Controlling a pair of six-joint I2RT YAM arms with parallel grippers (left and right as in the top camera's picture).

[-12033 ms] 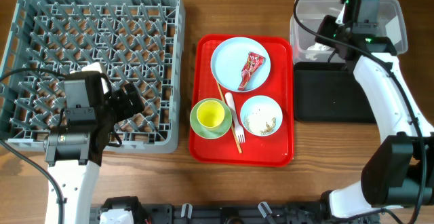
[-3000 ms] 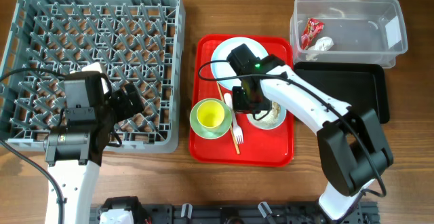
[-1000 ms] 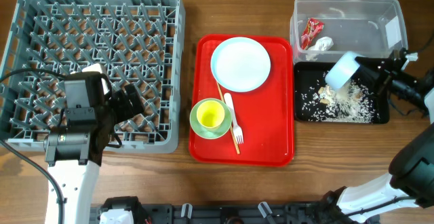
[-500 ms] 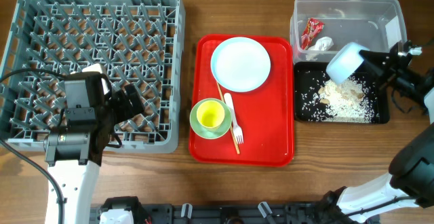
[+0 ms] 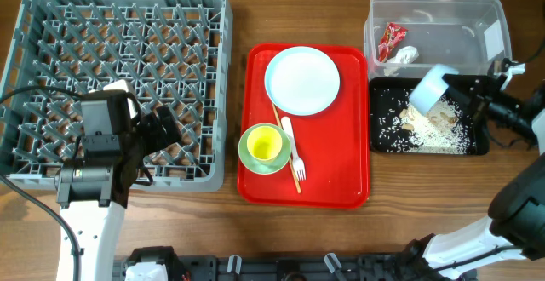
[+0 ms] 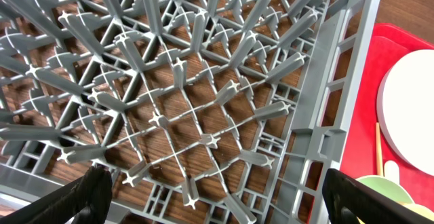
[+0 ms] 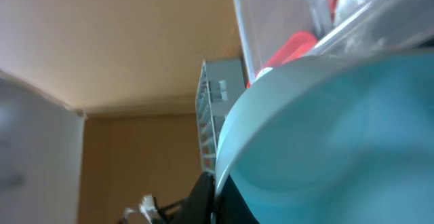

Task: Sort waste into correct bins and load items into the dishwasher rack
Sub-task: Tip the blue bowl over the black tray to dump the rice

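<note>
I will move the bowl, turned upright, to the left in the overhead view with my right gripper next, then down onto the pale-blue plate (image 5: 301, 79), because the bowl is empty inside.
My right gripper (image 5: 456, 85) is shut on the rim of the small pale-blue bowl (image 5: 427, 88) and holds it tipped on its side over the black tray (image 5: 379, 136); the bowl fills the right wrist view (image 7: 339, 136). Rice-like scraps (image 5: 434, 123) lie in the black tray. The red wrapper (image 5: 391, 39) and white tissue (image 5: 407, 55) lie in the clear tub (image 5: 477, 17). The pale-blue plate (image 5: 301, 79), the yellow cup (image 5: 265, 143) in the pale-green bowl (image 5: 245, 155), the white fork (image 5: 294, 149) and the wooden stick (image 5: 286, 145) rest on the red tray. My left gripper (image 6: 217, 197) is open over the grey rack (image 5: 51, 25).
The red tray (image 5: 349, 187) lies between the rack and the bins. The rack's pegs and lattice wall (image 6: 319, 142) fill the left wrist view, with the red tray's edge (image 6: 369, 68) at its right. Bare wooden table lies in front.
The right gripper carried the small bowl from the red tray to the black tray and tipped it; rice scraps now lie there. In the last half second the bowl dipped slightly. The left arm stayed still.
</note>
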